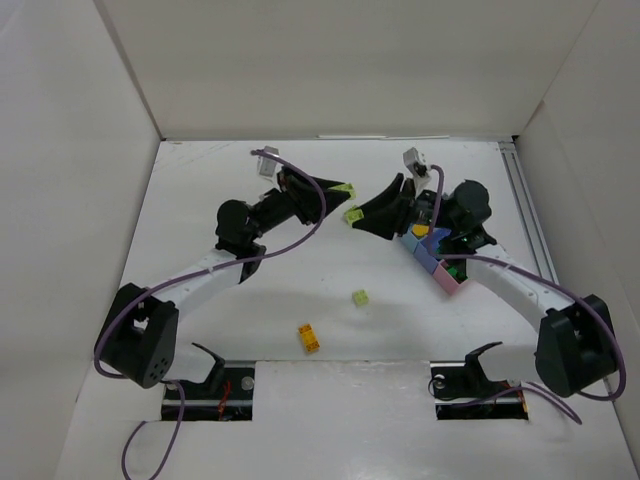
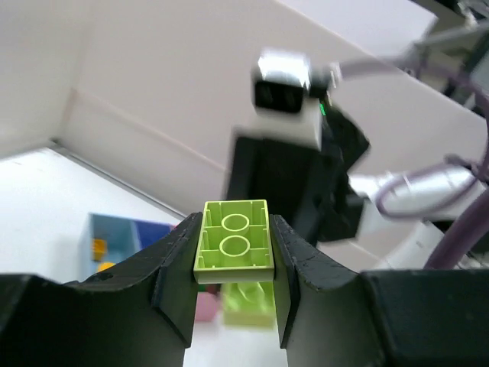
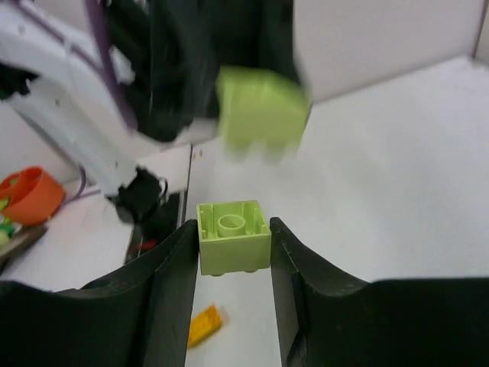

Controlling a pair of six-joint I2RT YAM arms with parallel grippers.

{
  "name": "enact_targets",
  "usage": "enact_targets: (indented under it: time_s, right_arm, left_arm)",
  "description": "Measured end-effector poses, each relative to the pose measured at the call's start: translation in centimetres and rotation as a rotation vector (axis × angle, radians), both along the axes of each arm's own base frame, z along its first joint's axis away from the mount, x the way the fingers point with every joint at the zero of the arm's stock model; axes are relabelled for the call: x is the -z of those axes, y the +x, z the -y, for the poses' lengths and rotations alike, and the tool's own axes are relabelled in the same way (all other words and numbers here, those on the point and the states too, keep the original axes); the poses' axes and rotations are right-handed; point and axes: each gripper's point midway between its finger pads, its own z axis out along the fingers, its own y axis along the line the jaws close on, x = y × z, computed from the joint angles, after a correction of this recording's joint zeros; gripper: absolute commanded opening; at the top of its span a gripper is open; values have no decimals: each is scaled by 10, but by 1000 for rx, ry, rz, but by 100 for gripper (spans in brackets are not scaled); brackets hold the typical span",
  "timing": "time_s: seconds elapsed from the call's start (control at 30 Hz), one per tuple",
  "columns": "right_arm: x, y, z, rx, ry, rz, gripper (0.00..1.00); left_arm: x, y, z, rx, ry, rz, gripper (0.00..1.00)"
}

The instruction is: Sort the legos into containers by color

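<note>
Next, my right gripper swings right in the top view and tilts down over the darker blue bin to release its brick, since the light blue one holds yellow.
My left gripper (image 1: 342, 189) is shut on a lime 2x3 brick (image 2: 233, 243), held above the table with its hollow underside toward the wrist camera. My right gripper (image 1: 353, 214) is shut on a smaller lime brick (image 3: 233, 238), also lifted, just below and right of the left one. The two gripper tips nearly meet at the table's middle back. The joined bins (image 1: 447, 281) lie under the right wrist: light blue, darker blue, then pink. A yellow brick (image 1: 421, 230) lies in the light blue bin. Loose on the table are a lime brick (image 1: 360, 297) and an orange-yellow brick (image 1: 309, 338).
White walls enclose the table on the left, back and right. The bins also show in the left wrist view (image 2: 107, 238), behind my fingers. The right arm's wrist hides part of the bins. An orange object (image 3: 27, 195) sits beyond the table's near edge.
</note>
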Motion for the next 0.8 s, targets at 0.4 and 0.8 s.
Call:
enact_targets:
  time_s: [0.4, 0.8]
  right_arm:
    - [74, -4, 67, 160, -129, -140, 0]
    - [94, 94, 165, 795, -398, -295, 0]
  left_arm:
    - [-29, 63, -26, -261, -7, -7, 0]
    - [36, 130, -48, -573, 315, -347, 0]
